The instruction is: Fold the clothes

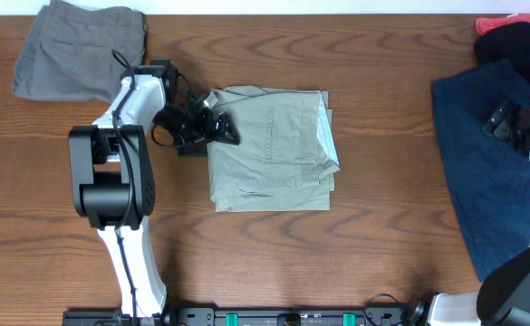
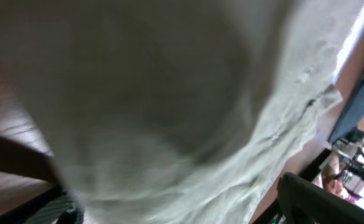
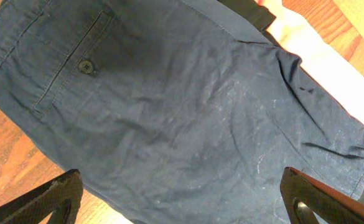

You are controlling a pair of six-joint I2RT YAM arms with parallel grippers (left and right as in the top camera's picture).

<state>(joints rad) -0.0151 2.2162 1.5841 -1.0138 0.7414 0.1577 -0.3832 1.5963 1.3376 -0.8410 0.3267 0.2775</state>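
Observation:
Next, my left gripper stays low at this edge of the shorts and closes both fingers around the fold of khaki cloth lying between the spread fingers.
The light khaki shorts (image 1: 274, 149) lie folded into a rough square at the table's middle. My left gripper (image 1: 221, 129) is at their left edge, touching the cloth. In the left wrist view the khaki cloth (image 2: 188, 112) fills the frame, blurred and very close, and the left gripper (image 2: 182, 211) has its fingers wide apart at the bottom corners. Navy shorts (image 1: 482, 163) lie spread at the right. My right gripper (image 1: 509, 122) hovers over them, open and empty. The right wrist view shows the navy cloth (image 3: 182, 106) with a buttoned pocket between the gripper's spread fingers (image 3: 182, 199).
Folded grey shorts (image 1: 79, 50) lie at the back left corner. A black garment (image 1: 518, 45) and a red one (image 1: 509, 23) are heaped at the back right, by the navy shorts. A pale strip (image 3: 318, 56) shows beside the navy cloth.

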